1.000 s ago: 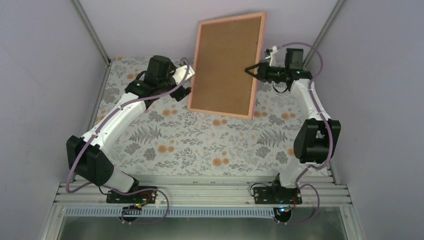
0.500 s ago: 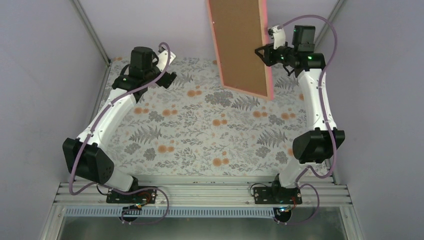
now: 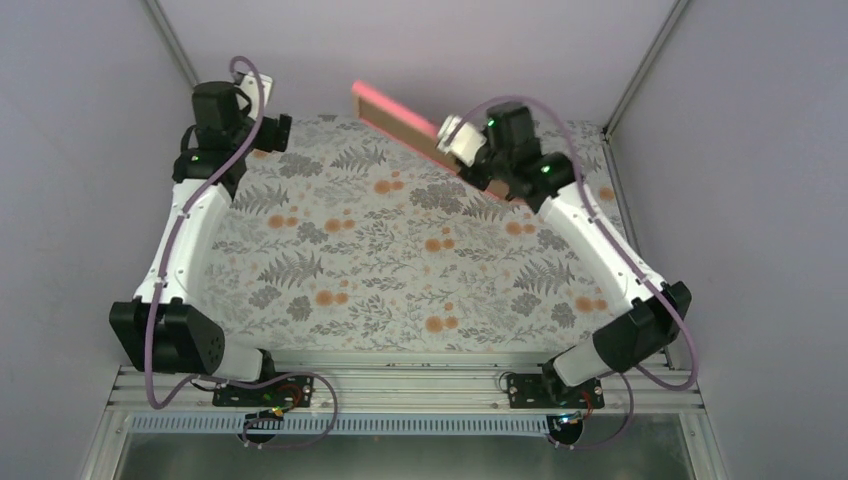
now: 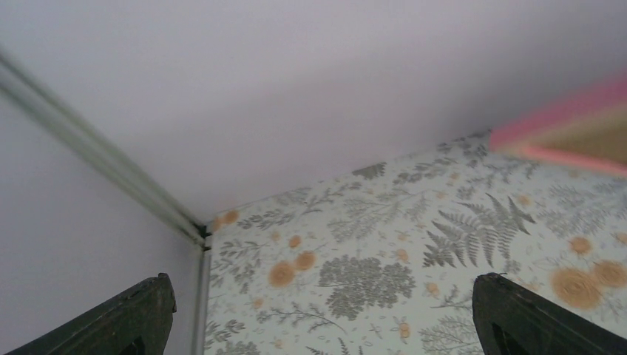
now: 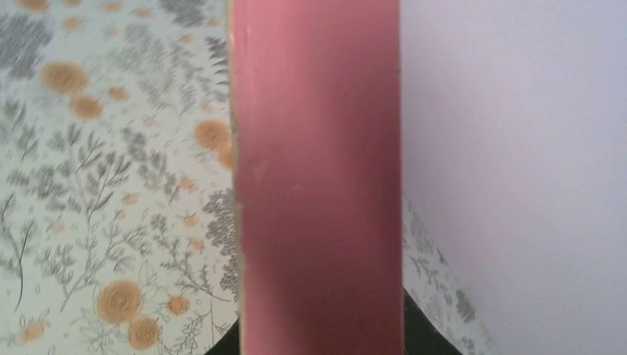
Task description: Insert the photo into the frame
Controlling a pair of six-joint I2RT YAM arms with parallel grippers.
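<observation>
I will pull my right gripper back and down, tilt the frame (image 3: 392,107) flat and let go, because the cloth's clear middle (image 3: 415,232) is below and back from the gripper.
The pink frame (image 3: 392,107) hangs tilted and edge-on above the back of the table, a strip of its brown backing showing beside the pink edge. My right gripper (image 3: 478,165) is shut on it near its lower right end. In the right wrist view the frame's pink edge (image 5: 318,170) fills the middle, with dark fingers (image 5: 418,329) at either side of it. My left gripper (image 3: 273,133) stands open and holds nothing at the back left corner, apart from the frame. The frame's corner (image 4: 584,129) shows at the right of the left wrist view. The photo is out of view.
A floral cloth (image 3: 400,270) covers the table. Lilac walls close in the back and both sides, with a metal post (image 4: 96,170) in the back left corner close to my left gripper (image 4: 333,325). The arms' bases sit on a rail (image 3: 400,385) at the near edge.
My right arm has swung the frame from facing the camera to edge-on and carried it down and left. My left arm has drawn back to the back left corner, still open.
</observation>
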